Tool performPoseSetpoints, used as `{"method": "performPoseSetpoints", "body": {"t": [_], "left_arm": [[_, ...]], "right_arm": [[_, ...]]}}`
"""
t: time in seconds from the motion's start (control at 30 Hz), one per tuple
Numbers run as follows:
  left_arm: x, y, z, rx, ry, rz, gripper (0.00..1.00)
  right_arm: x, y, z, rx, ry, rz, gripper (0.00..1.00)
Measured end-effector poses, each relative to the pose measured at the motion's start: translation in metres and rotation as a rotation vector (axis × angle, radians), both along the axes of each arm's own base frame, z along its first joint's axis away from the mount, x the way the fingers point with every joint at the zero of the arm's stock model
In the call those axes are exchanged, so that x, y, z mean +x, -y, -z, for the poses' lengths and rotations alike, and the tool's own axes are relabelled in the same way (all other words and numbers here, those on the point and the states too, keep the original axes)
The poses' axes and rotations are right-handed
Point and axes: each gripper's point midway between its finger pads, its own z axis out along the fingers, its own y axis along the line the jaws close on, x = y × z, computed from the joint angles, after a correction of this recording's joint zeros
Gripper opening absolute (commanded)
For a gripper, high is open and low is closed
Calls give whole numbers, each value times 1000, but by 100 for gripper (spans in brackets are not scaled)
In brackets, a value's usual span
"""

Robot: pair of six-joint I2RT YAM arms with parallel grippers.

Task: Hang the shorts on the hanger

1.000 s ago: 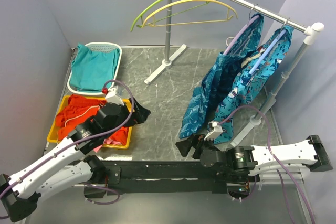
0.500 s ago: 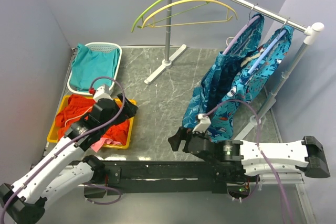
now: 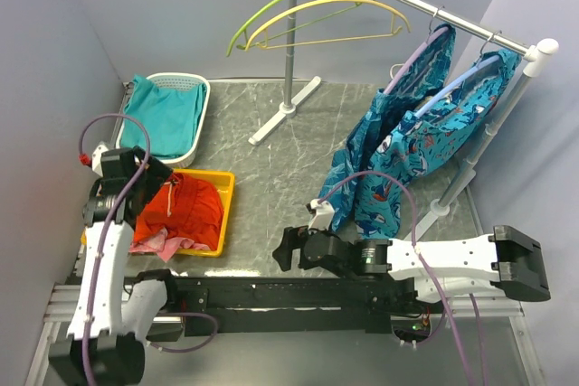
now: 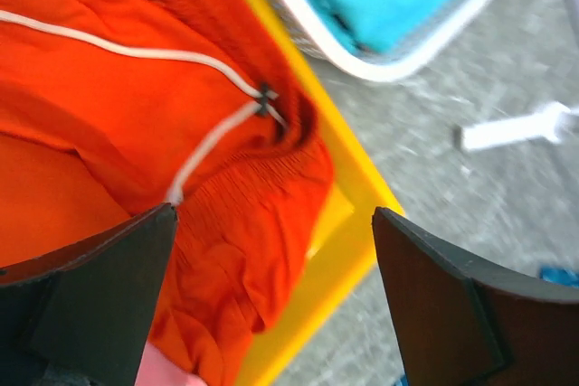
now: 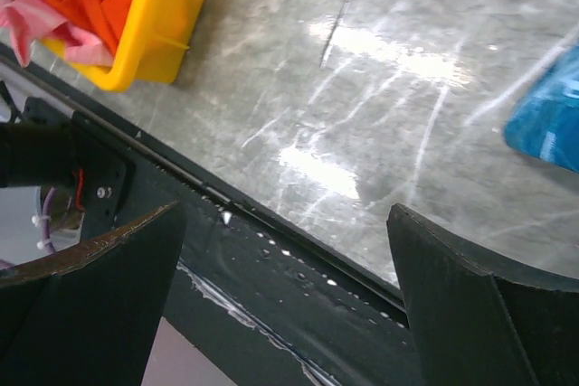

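The waistband's edge stands raised beside the dark drawstring toggle, so my left gripper will next move down and to the right in the top view, onto the shorts' waistband there.
The red-orange shorts lie bunched in a yellow bin at the left. In the left wrist view the shorts show a pale drawstring. My left gripper is open and empty above the bin's left side, over the shorts; it also shows in its wrist view. The yellow hanger hangs bare on the rail at the back. My right gripper is open and empty low over the table's front edge, right of the bin; its wrist view shows the same.
A pink cloth lies in the bin's near corner. A white basket with a teal cloth stands behind the bin. A lime-green hanger hangs beside the yellow one. Teal patterned garments hang on the rail at the right. The rack's post stands mid-back.
My left gripper has swung left and back, from over the bin's right part to its left side, uncovering the shorts. My right gripper has moved left along the front edge.
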Motion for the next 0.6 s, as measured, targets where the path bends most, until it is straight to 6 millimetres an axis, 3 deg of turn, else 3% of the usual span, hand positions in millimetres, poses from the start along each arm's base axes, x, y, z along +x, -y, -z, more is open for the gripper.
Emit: {"method": "performPoseSetpoints", "body": {"t": [0.07,0.2,0.37,0.6], "left_arm": [[5,-9,11,-3,-35,-24,86],[21,-4,35,-24,-78,20,75],[46,8,60,-14,-126,64,73],[73,21,75,27,-116,77,73]], "right_arm": [[-1,-4,0,4,-2,-14,100],[-2,-8,-3,20,-2,-27,100],[-2,-12,-7,42,1,-30,100],[-3,-16,-6,51,-7,-40,100]]}}
